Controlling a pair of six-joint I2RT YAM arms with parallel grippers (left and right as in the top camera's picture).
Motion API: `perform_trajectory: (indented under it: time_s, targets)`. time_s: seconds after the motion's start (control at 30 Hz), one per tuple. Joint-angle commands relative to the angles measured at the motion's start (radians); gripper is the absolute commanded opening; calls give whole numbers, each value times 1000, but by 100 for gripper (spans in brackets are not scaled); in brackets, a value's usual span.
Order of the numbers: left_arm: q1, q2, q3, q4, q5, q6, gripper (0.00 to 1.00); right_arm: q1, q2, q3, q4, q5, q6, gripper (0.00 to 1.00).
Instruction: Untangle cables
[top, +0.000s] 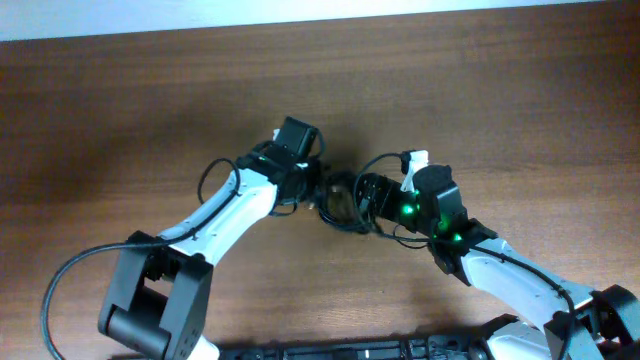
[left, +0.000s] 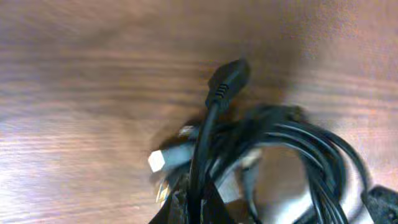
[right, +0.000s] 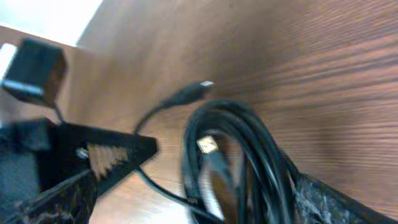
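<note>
I need to gently move my left gripper to the left in the overhead view next and let go of the thin cable there, since its plug sticks out clear of the loops.
The cables (top: 340, 200) lie as a small black knot on the wooden table between both arms. My left gripper (top: 318, 190) is at the knot's left side. In the left wrist view it (left: 194, 208) is shut on one thin black cable that runs up to a black plug (left: 229, 78). Looped cords (left: 311, 149) and a metal-tipped plug (left: 158, 160) lie beside it. My right gripper (top: 368, 195) is at the knot's right side. In the right wrist view it (right: 224, 165) is open, its fingers on either side of the looped cables (right: 249, 143). A metal-tipped plug (right: 207, 145) shows there too.
The wooden table (top: 120, 110) runs to a pale wall edge at the back. The thick black wire (top: 60, 290) of the left arm loops over the table at the front left. Part of the left arm (right: 34, 68) shows in the right wrist view.
</note>
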Motion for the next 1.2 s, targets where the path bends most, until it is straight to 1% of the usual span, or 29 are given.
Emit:
perform_trajectory:
  time_s: [0.0,0.03,0.1,0.17,0.2,0.23,0.27,0.3,0.37,0.4,0.43,0.5,0.57,0.6,0.63,0.67,0.7,0.73,0.8,0.83,0.87,0.9,0.93,0.97,1.0,1.03,1.07,1.13,1.17]
  targets:
    - [61,9,-9,-4,-33,-10,0,-2,-3,0,-48,60,-91,99]
    - [65,9,-9,-4,-32,-10,0,-2,-3,0,-71,67,-90,100]
    - [64,9,-9,-4,-32,-11,0,-1,3,0,-95,79,-89,93]
    - [62,9,-9,5,-32,-18,0,-1,24,0,-94,32,-89,91]
    - [59,9,-9,14,-32,-19,4,-1,42,0,-94,-6,-89,88]
    - [56,9,-10,14,-33,-19,4,-1,61,0,-90,3,-89,86]
    - [55,9,-10,14,-33,-19,4,-1,92,0,-39,3,-89,86]
    - [55,10,-10,19,-33,-18,4,-1,144,0,53,3,-89,82]
    - [55,10,-10,31,-33,-19,6,-1,225,1,164,2,-89,80]
    - [55,10,-10,32,-33,-19,7,-1,275,1,224,2,-46,78]
    - [55,10,-10,33,-33,-19,7,2,342,1,301,2,18,70]
    - [55,10,-10,45,-33,-19,8,27,406,1,365,2,82,61]
    - [55,10,-10,63,-33,-26,12,48,409,3,368,2,81,35]
    - [55,10,-10,67,-32,-29,22,49,409,3,368,3,81,26]
    - [55,10,-10,66,-32,-29,41,49,409,3,368,3,81,20]
    - [55,10,-10,66,-32,-29,63,49,409,3,368,3,81,18]
    - [55,9,-10,66,-32,-29,91,49,409,3,367,2,81,14]
    - [63,5,-8,65,-32,-29,99,49,409,3,366,-24,84,11]
    - [94,-35,-3,16,-31,-29,99,49,409,3,362,-31,126,11]
    - [94,-69,-3,-49,-16,-29,85,49,409,3,362,-32,136,11]
    - [73,-69,-7,-92,32,-29,76,49,409,3,364,-44,241,10]
    - [58,-69,-13,-103,32,-30,73,49,409,3,364,-55,311,8]
    - [32,-67,-17,-108,31,-54,68,49,409,3,365,-83,363,7]
    - [17,-67,-21,-108,15,-109,64,49,409,3,368,-111,401,6]
    - [11,-67,-29,-108,-19,-177,64,49,409,3,380,-134,422,6]
    - [11,-67,-42,-108,-50,-231,65,49,409,3,437,-182,425,5]
    - [12,-67,-51,-108,-61,-238,64,49,409,3,470,-201,438,4]
    - [11,-67,-80,-108,-66,-238,62,49,409,3,505,-218,533,4]
    - [11,-67,-90,-107,-70,-238,63,49,409,3,525,-239,541,4]
